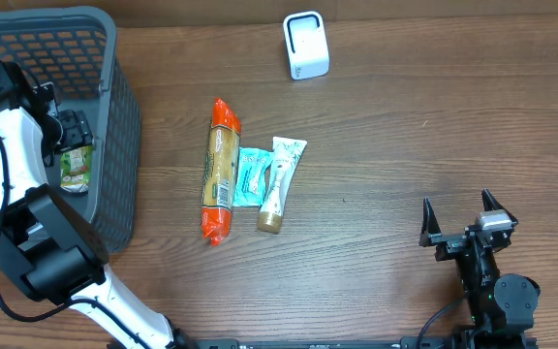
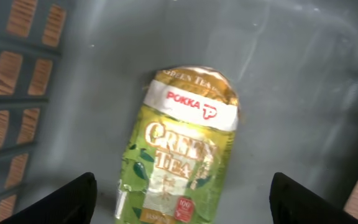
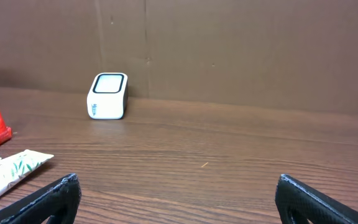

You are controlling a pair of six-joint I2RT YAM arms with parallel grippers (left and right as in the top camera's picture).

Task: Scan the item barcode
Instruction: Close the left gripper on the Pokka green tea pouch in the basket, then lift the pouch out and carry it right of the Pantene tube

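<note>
My left gripper lowers toward the basket's bottom next and closes across the green tea pack's end away from its white part, its open fingers already on either side.
A green tea pack (image 2: pixel 179 155) with a white and gold top band lies flat on the floor of the grey basket (image 1: pixel 114 97). From overhead the pack (image 1: pixel 76 165) shows near the basket's right wall. My left gripper (image 2: pixel 184 198) hangs open just above it, one finger on either side of its lower end and neither touching it. No barcode shows on the pack's upper face. The white scanner (image 1: pixel 306 45) stands at the table's far side. My right gripper (image 1: pixel 456 204) rests open at the near right, with nothing between its fingers.
Three items lie side by side mid-table: a long red-ended pack (image 1: pixel 220 170), a teal packet (image 1: pixel 252 176) and a white tube (image 1: pixel 281 184). The basket's slotted walls (image 2: pixel 17 68) close in round the left gripper. In the right wrist view the scanner (image 3: pixel 107 95) stands left of centre.
</note>
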